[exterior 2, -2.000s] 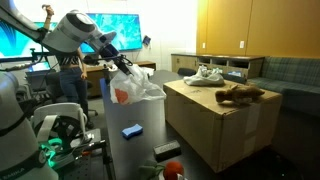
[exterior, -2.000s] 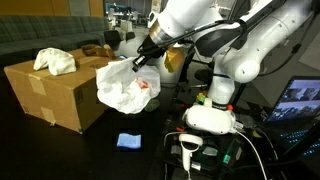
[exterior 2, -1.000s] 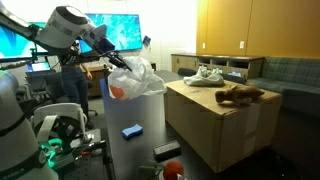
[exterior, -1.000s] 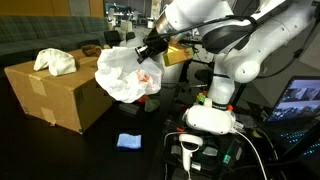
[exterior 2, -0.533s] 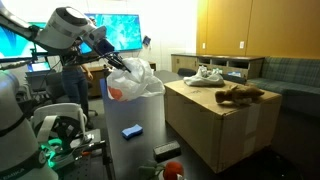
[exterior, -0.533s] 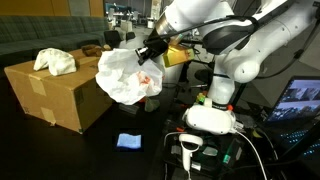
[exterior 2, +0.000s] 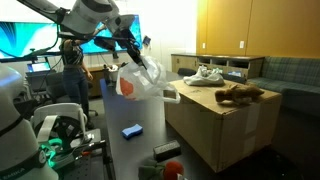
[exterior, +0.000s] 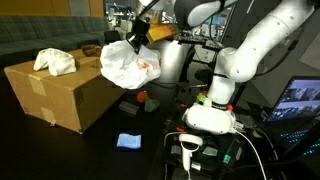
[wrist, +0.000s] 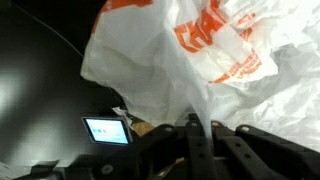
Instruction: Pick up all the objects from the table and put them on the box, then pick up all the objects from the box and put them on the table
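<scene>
My gripper raises the hanging bag past the edge of the box next, swings outward, lowers and releases. The box top by the cream-white cloth lies outward of my gripper.
My gripper is shut on the top of the white plastic bag with red print and holds it in the air beside the near corner of the brown cardboard box. In the other exterior view the gripper and the bag hang just off the box's edge. A cream-white cloth and a brown lump lie on the box top. A blue square pad and a small orange-red item lie on the black table. In the wrist view the bag fills the frame above the shut gripper.
A white VR controller stands near the robot's base. Lit monitors and a person stand behind the table. A grey-green couch runs behind the box.
The arm has lifted the bag higher and carried it towards the box. The small orange-red item under where the bag hung now shows on the table.
</scene>
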